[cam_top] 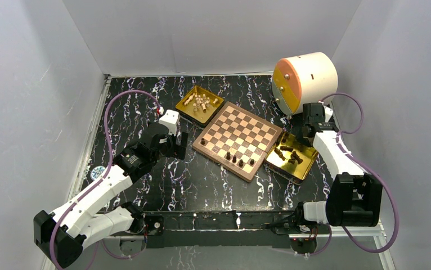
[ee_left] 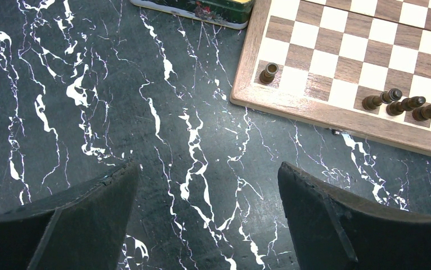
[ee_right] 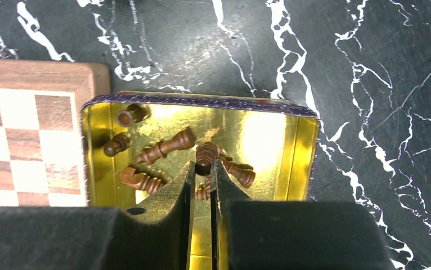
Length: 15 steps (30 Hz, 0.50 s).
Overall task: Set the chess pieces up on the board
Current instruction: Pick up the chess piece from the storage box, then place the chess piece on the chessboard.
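Note:
I will next lift my right gripper from the tray and move it left in the top view to the empty square beyond the standing pieces. Then I will lower it and let go.
The board (cam_top: 237, 139) lies mid-table, with a few dark chess pieces (cam_top: 234, 159) standing along its near edge and one (ee_left: 268, 73) on a corner square. In the right wrist view my right gripper (ee_right: 203, 166) is raised above a gold tray (ee_right: 297, 152), shut on the head of a dark chess piece (ee_right: 206, 153). Several more dark pieces (ee_right: 165, 147) lie loose around it. My left gripper (ee_left: 207, 166) hangs open over bare table just left of the board (ee_left: 314, 62), holding nothing. Cream pieces (cam_top: 201, 102) lie in a second gold tray (cam_top: 193, 117).
A cream and orange drum (cam_top: 306, 79) stands at the back right, close behind the right arm. Both trays touch the board's sides. White walls close in the table on three sides.

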Tool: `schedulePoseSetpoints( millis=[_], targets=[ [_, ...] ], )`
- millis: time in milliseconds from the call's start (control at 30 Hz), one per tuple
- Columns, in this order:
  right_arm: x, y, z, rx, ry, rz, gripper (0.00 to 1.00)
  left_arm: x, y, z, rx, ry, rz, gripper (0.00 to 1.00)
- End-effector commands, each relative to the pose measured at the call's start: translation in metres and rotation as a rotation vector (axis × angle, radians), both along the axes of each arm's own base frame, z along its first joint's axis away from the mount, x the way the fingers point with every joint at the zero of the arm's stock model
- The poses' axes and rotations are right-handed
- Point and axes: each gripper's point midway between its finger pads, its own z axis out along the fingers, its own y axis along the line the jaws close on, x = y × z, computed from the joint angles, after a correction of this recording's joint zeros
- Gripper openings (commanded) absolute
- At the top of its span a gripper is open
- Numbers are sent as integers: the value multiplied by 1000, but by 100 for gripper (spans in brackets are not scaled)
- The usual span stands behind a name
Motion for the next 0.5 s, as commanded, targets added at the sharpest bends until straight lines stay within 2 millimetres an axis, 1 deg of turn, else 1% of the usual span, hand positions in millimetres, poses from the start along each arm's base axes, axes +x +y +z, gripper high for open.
schedulePoseSetpoints(
  millis=[0,100,333,400,467],
  targets=[
    [12,10,34,-16,-72,38,15,2,3,6,3,-30,13,91],
    [14,21,43,-2,-89,74,15,2,3,5,5,-27,14,90],
    [15,63,64,58,-140,180,15,2,1,3,-4,-16,13,89],
    [15,76,73,91,-162,196,15,2,-2,3,-23,-10,12,89],
    [16,89,84,140,-193,205,15,2,-10,7,-62,1,4,87]
  ],
)
